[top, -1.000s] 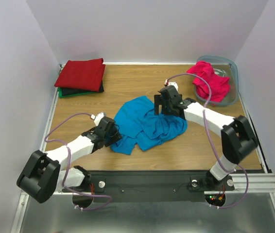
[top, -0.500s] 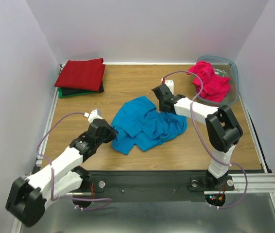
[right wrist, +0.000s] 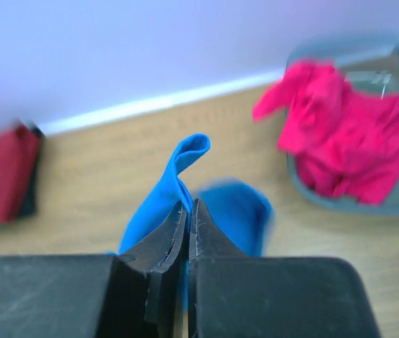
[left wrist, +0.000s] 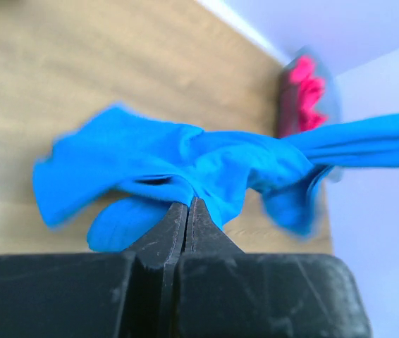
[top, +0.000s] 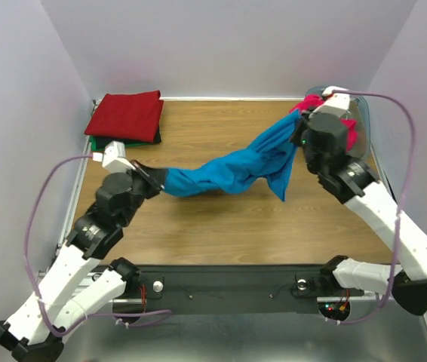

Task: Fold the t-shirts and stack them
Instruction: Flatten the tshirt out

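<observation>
Next, the right gripper pulls away from the left gripper to spread the bunched shirt, then lowers and releases it on the tabletop (top: 272, 122) (right wrist: 257, 160) beside the bin below.
The bright blue t-shirt (top: 232, 170) hangs stretched in the air between both arms, above the wooden table (top: 221, 226). My left gripper (top: 159, 179) is shut on its left end; the wrist view shows blue cloth (left wrist: 185, 169) pinched at the shut fingertips (left wrist: 189, 208). My right gripper (top: 298, 136) is raised at the right and shut on the shirt's other end, with a blue fold (right wrist: 175, 183) rising from its tips (right wrist: 189, 208). A magenta-pink t-shirt (top: 334, 124) lies in the bin. Folded dark red (top: 127, 115), black and green shirts are stacked at the back left.
The translucent blue-grey bin (top: 360, 128) stands at the back right corner, right behind the right wrist. White walls close in the table on three sides. The arm bases sit on a black rail (top: 228, 286) along the near edge.
Both grippers closed on the blue shirt where it lay crumpled, then rose and moved apart, lifting it off the table and pulling it out between them.
</observation>
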{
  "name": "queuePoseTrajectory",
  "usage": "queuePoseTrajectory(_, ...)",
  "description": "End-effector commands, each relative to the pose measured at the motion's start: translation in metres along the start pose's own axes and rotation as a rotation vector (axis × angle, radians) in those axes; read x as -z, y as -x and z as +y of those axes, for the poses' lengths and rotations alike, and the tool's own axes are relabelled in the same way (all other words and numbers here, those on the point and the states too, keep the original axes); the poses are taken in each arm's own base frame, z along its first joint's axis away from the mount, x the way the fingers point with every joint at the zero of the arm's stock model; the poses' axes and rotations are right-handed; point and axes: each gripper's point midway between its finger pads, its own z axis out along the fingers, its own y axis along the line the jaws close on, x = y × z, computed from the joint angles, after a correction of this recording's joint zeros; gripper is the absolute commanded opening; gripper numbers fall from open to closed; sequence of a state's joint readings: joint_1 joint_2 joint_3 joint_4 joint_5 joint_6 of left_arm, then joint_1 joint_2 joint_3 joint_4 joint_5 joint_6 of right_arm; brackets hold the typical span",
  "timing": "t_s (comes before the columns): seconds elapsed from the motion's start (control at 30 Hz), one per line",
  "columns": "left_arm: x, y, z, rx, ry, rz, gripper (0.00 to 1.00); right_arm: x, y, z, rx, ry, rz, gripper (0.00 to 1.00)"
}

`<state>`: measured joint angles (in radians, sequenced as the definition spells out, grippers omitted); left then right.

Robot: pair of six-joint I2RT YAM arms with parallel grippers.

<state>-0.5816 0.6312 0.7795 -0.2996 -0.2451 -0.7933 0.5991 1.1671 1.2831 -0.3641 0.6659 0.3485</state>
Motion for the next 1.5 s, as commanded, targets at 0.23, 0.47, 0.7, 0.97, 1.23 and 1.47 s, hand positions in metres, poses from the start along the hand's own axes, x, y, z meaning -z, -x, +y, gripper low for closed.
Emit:
queuePoseTrajectory(0.23,0.084,0.143,-0.071,0.038,-0.142,-0.391,0.00,0.104,0.154,-0.062,-0.186,-0.050,-0.364,0.00)
queuePoseTrajectory(0.47,0.027,0.114,-0.019,0.044,0.144,-0.363,0.00,0.097,0.134,-0.084,-0.168,-0.187,-0.344,0.00)
queuePoseTrajectory(0.7,-0.047,0.042,0.056,-0.023,0.391,-0.182,0.00,0.020,0.011,-0.071,0.006,-0.296,-0.109,0.00)
queuePoseTrajectory(0.97,-0.095,-0.023,0.131,-0.054,0.472,0.042,0.00,-0.115,-0.110,-0.045,0.119,-0.183,0.307,0.61)
queuePoseTrajectory(1.23,-0.100,-0.030,0.137,-0.059,0.465,0.051,0.00,-0.067,-0.133,-0.048,-0.005,-0.096,0.378,1.00)
queuePoseTrajectory(1.47,-0.094,-0.037,0.141,-0.057,0.454,0.064,0.00,0.035,-0.234,-0.075,-0.180,0.008,0.624,1.00)
